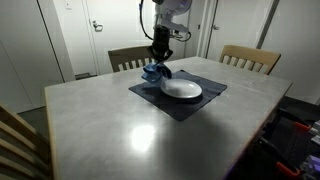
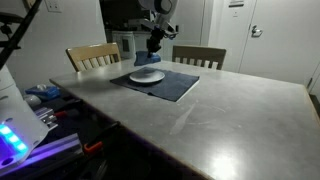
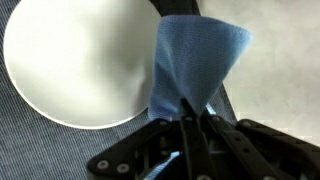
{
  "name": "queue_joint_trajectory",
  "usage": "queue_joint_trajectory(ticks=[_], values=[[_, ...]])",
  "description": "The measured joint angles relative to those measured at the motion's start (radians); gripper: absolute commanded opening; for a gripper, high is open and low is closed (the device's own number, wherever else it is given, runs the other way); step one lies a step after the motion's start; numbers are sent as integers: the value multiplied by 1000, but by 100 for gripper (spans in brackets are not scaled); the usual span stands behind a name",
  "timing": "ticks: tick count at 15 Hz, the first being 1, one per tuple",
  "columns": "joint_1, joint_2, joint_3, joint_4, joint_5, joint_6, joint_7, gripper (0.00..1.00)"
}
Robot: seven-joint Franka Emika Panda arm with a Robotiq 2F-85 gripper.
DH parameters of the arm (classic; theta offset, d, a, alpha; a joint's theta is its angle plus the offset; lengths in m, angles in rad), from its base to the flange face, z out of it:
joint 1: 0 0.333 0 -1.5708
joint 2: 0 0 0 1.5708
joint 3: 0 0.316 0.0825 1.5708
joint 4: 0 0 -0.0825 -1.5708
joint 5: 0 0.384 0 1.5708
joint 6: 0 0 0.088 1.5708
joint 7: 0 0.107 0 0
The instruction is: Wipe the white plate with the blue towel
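Observation:
My gripper next leaves the white plate (image 1: 181, 89) and lowers over the dark placemat's corner (image 1: 140, 89) to release the blue towel, as its edge overlaps the plate's rim.
A white plate (image 1: 181, 89) lies on a dark placemat (image 1: 195, 105) on the grey table; it shows in both exterior views (image 2: 147, 75) and fills the upper left of the wrist view (image 3: 75, 60). My gripper (image 1: 159, 62) is shut on the blue towel (image 1: 152, 72), which hangs from the jaws just past the plate's far edge. In the wrist view the towel (image 3: 195, 60) hangs from the closed fingers (image 3: 193, 118), its edge overlapping the plate's rim. In an exterior view the gripper (image 2: 153, 45) hovers above the plate's far side; the towel is clearly visible.
The grey table (image 1: 120, 120) has two wooden chairs at its far side (image 1: 128, 58) (image 1: 250, 58) and one at the near left (image 1: 15, 135). In an exterior view, equipment with a blue light (image 2: 15, 140) stands at the left, beside the table.

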Motion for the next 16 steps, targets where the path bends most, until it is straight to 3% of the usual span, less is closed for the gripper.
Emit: queue_joint_trajectory(ticks=[6, 16], values=[[88, 17, 7, 52, -119, 49, 0, 2], [91, 174, 51, 183, -161, 77, -226, 2]])
